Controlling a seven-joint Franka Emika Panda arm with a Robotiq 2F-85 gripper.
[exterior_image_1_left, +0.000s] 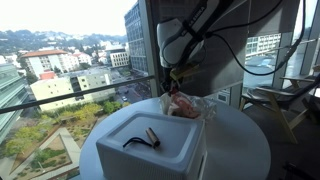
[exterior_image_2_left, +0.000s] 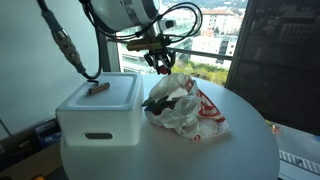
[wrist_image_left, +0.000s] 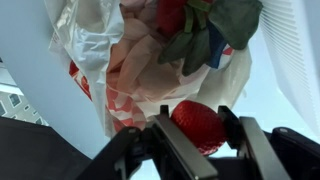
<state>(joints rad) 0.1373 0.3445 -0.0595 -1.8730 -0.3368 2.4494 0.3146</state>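
Next, my gripper brings the strawberry down into the bag's opening, beside the dark green items.
My gripper is shut on a red strawberry, seen held between the two black fingers in the wrist view. It hangs just above a crumpled white and red plastic bag with dark green and red items in its mouth. In both exterior views the gripper hovers over the bag on the round white table. The strawberry shows red between the gripper fingertips in the exterior views.
A white box-shaped container stands on the table beside the bag, with a small dark object on its lid. Large windows stand behind. A black cable hangs from the arm.
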